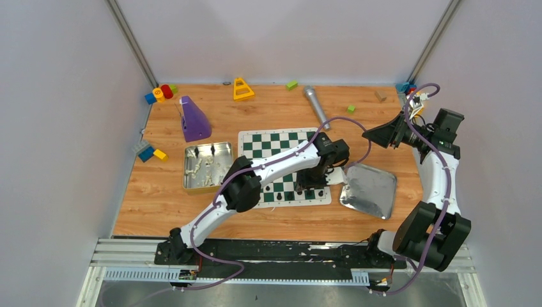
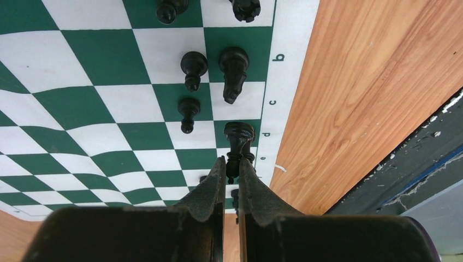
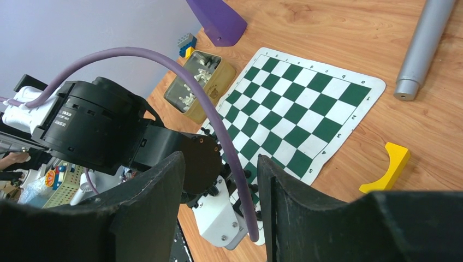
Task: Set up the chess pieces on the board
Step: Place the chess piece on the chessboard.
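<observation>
The white square beside letter c is empty among the black pieces, so my left gripper needs to lower over it next and release the chess piece's top.
The green and white checkered board (image 1: pixel 275 147) lies mid-table; it also shows in the left wrist view (image 2: pixel 98 60) and the right wrist view (image 3: pixel 306 103). My left gripper (image 2: pixel 233 166) is shut on a black chess piece (image 2: pixel 238 139), held over the board's near edge by the letters d and e; it hovers above the board's front right part (image 1: pixel 314 182). Other black pieces (image 2: pixel 233 73) stand on nearby squares. White pieces (image 1: pixel 204 167) lie in a metal tin (image 1: pixel 189 153). My right gripper (image 3: pixel 221 185) is open and empty, raised at the far right (image 1: pixel 377 135).
An empty metal tray (image 1: pixel 371 188) lies right of the board. A silver cylinder (image 1: pixel 316 107), a purple wedge (image 1: pixel 192 118), a yellow block (image 1: pixel 242 89) and small coloured blocks (image 1: pixel 160 94) lie near the back. A yellow arch block (image 3: pixel 387 169) is in the right wrist view.
</observation>
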Motion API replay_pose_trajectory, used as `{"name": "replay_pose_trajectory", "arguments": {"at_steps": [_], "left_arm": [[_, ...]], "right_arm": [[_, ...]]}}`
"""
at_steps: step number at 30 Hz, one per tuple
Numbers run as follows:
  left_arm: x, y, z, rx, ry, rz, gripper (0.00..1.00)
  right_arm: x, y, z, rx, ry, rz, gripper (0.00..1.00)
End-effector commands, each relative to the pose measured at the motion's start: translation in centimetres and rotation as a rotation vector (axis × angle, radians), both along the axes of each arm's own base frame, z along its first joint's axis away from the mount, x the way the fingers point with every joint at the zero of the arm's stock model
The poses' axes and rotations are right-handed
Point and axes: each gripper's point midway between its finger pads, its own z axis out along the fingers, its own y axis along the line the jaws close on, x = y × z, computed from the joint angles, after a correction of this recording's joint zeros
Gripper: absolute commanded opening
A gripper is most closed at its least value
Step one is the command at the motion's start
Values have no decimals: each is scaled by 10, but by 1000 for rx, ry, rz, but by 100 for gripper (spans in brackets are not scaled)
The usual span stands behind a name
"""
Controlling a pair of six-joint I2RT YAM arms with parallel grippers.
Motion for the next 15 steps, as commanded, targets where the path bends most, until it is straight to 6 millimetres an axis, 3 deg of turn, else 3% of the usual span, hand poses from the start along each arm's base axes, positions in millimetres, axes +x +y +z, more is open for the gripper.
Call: {"name": "replay_pose_trajectory", "arguments": {"at_steps": [1, 15], "left_arm": [[3, -6, 1, -11, -19, -22, 4], [-1, -8, -10, 1, 5, -21, 7]], "right_arm": [[-6, 2, 7, 7, -42, 32, 52], [-6, 2, 5, 16, -30, 35, 52]]}}
